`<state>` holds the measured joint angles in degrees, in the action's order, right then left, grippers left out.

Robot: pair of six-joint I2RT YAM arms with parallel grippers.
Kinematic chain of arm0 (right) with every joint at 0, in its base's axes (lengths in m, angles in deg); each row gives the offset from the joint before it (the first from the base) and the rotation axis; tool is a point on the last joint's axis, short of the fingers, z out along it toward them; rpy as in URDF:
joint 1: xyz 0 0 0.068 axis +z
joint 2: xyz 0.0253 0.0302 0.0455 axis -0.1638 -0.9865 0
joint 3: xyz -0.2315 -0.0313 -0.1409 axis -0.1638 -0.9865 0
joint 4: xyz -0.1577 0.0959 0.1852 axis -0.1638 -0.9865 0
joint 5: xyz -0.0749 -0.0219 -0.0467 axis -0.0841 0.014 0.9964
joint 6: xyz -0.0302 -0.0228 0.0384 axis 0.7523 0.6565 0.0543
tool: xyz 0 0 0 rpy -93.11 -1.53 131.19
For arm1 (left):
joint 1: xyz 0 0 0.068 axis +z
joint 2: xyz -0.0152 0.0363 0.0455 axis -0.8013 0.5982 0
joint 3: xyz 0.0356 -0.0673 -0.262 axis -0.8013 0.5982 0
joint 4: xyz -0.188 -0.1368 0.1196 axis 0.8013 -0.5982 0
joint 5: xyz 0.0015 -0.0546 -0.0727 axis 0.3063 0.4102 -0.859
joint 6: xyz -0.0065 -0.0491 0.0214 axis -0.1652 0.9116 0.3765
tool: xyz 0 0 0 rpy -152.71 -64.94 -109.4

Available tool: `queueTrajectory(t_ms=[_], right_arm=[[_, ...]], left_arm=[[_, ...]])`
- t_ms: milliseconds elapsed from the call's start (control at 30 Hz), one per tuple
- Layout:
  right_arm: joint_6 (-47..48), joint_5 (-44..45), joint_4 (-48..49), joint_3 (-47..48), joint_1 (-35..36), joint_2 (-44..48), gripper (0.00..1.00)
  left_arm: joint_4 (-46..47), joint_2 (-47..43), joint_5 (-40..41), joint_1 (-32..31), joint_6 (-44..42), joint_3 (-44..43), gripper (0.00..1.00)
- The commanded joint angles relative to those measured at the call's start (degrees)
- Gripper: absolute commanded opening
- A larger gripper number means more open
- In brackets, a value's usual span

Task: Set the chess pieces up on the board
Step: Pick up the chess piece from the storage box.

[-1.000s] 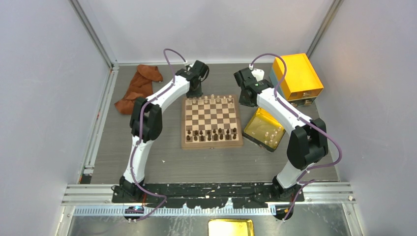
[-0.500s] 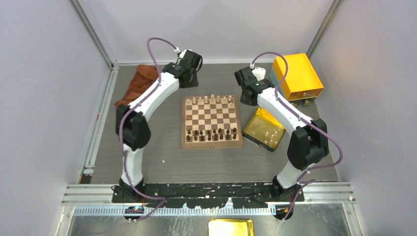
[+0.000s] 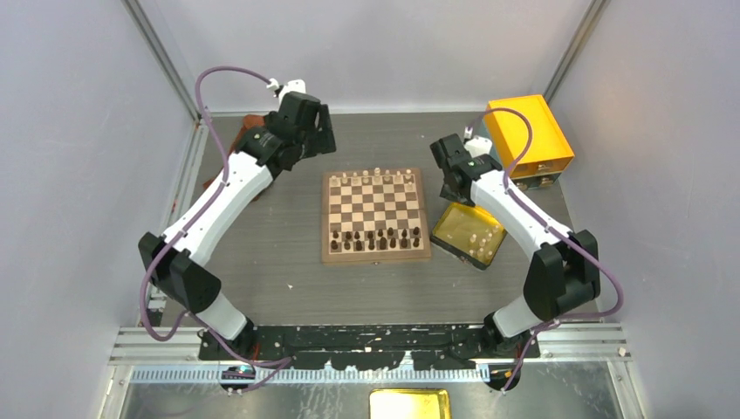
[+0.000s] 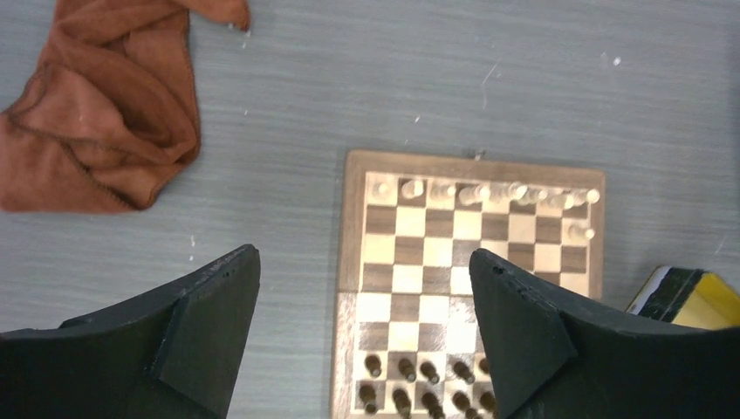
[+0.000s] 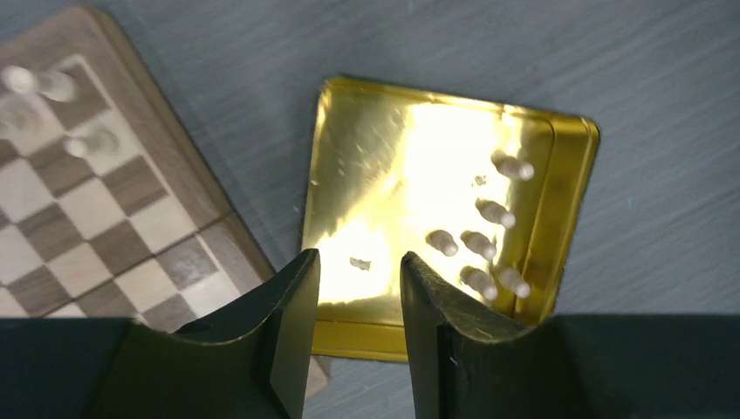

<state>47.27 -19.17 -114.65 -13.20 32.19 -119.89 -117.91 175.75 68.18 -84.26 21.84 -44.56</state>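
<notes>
I need to move my right gripper back and down onto the pale chess piece nearest the tray's middle (image 3: 473, 238) (image 5: 443, 243) next, because the tray's bare bottom on the piece's open side has room for a finger.
The board (image 3: 373, 209) lies mid-table, with pale chess pieces (image 3: 377, 177) lined along its far row. In the left wrist view that row of pale chess pieces (image 4: 489, 192) shows, plus one piece (image 4: 578, 232) a row nearer. My left gripper (image 3: 316, 135) hangs high off the board's (image 4: 410, 279) far left corner; the left gripper (image 4: 362, 257) is open wide and empty. My right gripper (image 3: 455, 179) hovers by the board's right edge. The right gripper (image 5: 359, 257) is open above the tray, where several pale chess pieces (image 5: 489, 240) lie.
A golden tray (image 3: 469, 229) sits right of the board, its floor (image 5: 375, 175) shiny. An orange-yellow box (image 3: 528, 135) stands at the back right. A brown cloth (image 4: 96, 113) lies at the back left. Dark pieces (image 3: 375, 237) fill the board's near rows.
My left arm swung up and left, away from the board's far left corner, and its jaws opened. My right gripper moved from the far right corner toward the tray and opened.
</notes>
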Motion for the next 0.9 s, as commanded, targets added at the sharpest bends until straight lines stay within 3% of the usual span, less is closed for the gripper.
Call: queueTrajectory(t_ms=[0,300,867], right_arm=[[-6.4,-0.7,-0.9,-6.0,-2.3,5.8,0.45],[-11.1,-1.6,-1.5,-11.9,-5.4,8.1,0.45],[-11.4,-5.6,4.6,-18.5,-9.7,7.7,0.4]], left_arm=[[0.9,-5.6,1.1,0.0,-0.7,3.9,0.92],[0.1,-9.0,3.5,0.0,-0.5,7.6,1.0],[3.2,-12.5,6.6,0.0,0.1,13.7,1.0]])
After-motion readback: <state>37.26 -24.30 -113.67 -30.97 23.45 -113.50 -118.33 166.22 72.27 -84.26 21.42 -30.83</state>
